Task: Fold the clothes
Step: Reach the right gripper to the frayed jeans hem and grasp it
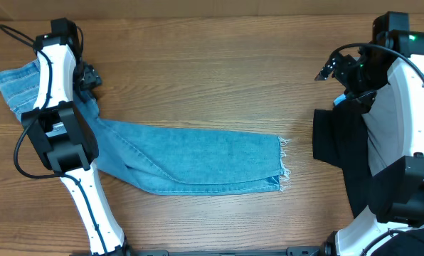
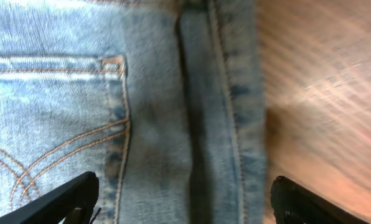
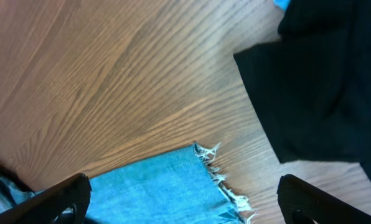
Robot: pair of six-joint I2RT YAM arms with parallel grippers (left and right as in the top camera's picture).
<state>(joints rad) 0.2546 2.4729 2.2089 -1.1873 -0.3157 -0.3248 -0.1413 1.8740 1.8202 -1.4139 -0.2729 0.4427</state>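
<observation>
The right gripper hangs open beyond the frayed leg end (image 1: 273, 158) (image 3: 215, 191). It comes back next, to the left in the overhead view, and down onto that hem.
The clothes in play are light blue denim jeans (image 1: 198, 160) lying flat across the table. The waist is at the upper left and the frayed hems (image 1: 283, 167) point right. My left gripper (image 1: 91, 77) hovers open over the waist end. In the left wrist view its gripper (image 2: 185, 208) straddles a vertical seam (image 2: 232, 112), with a stitched back pocket (image 2: 55, 137) to the left. My right gripper (image 1: 327, 70) is open at the upper right, apart from the jeans. From its wrist view the gripper (image 3: 185, 208) looks down on the frayed hem (image 3: 218, 177), with nothing held.
A black garment (image 1: 336, 139) lies at the right side, partly under the right arm, and shows in the right wrist view as the black garment (image 3: 322, 81). Bare wood table (image 1: 212, 78) stretches behind the jeans and between the hems and the black garment.
</observation>
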